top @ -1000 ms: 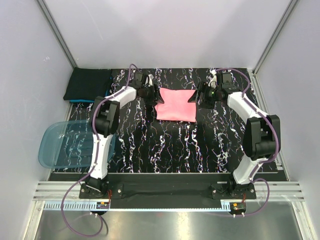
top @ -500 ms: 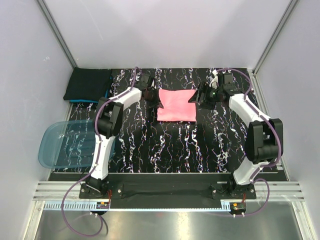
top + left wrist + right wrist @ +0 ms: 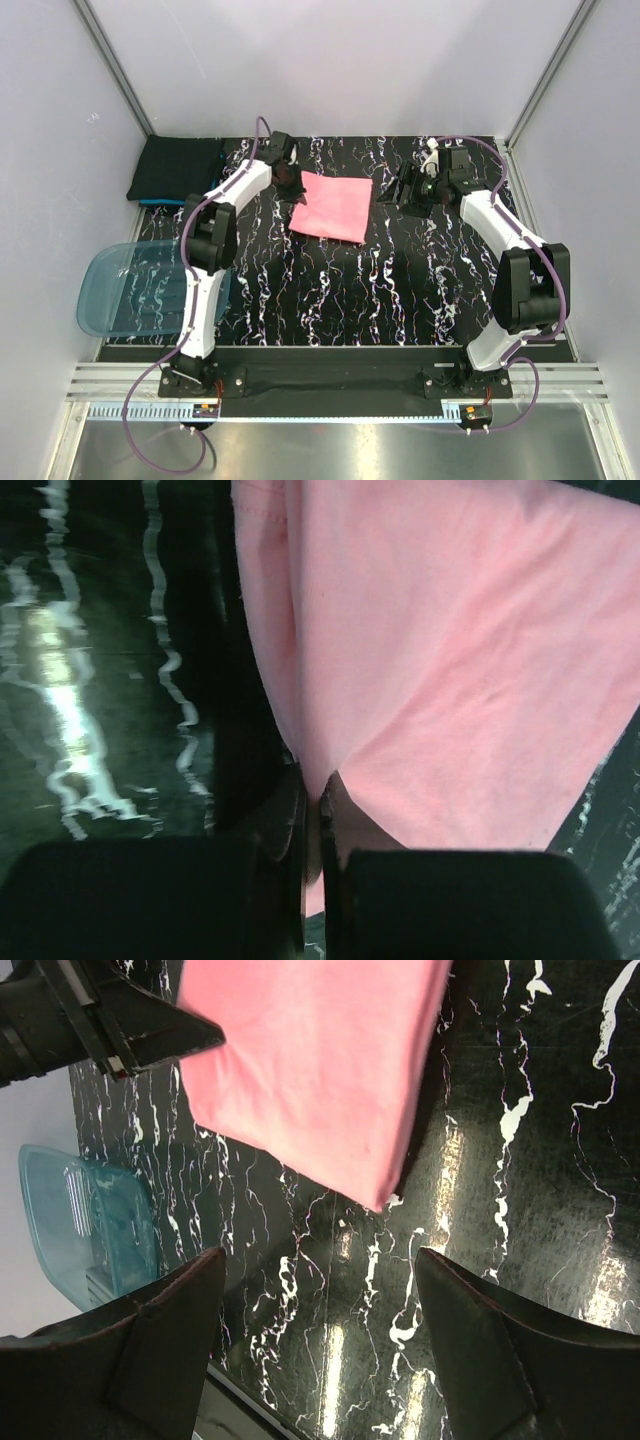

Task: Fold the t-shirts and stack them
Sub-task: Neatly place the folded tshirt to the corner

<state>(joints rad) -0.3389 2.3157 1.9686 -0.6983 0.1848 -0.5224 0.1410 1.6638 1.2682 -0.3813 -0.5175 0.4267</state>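
I next raise my left gripper, carry the pink t-shirt left in the top view and release it on the black t-shirt, as the stack is there.
A folded salmon-pink t-shirt lies skewed on the black marbled table at the back centre. My left gripper is shut on its left edge. In the left wrist view the gripper pinches a fold of pink cloth between its closed jaws. My right gripper stands open just right of the shirt, not touching it. In the right wrist view the right gripper has only bare table between its fingers and the shirt lies beyond them. A folded black t-shirt lies on a teal-blue one in the back left corner.
A translucent blue plastic tub sits at the table's left edge beside the left arm, also seen as the tub in the right wrist view. Grey walls close the table in at the back and on both sides.
My left gripper has shut on the pink shirt's left edge and pulled it left, so the shirt now lies turned. The right gripper stayed open and hardly moved.
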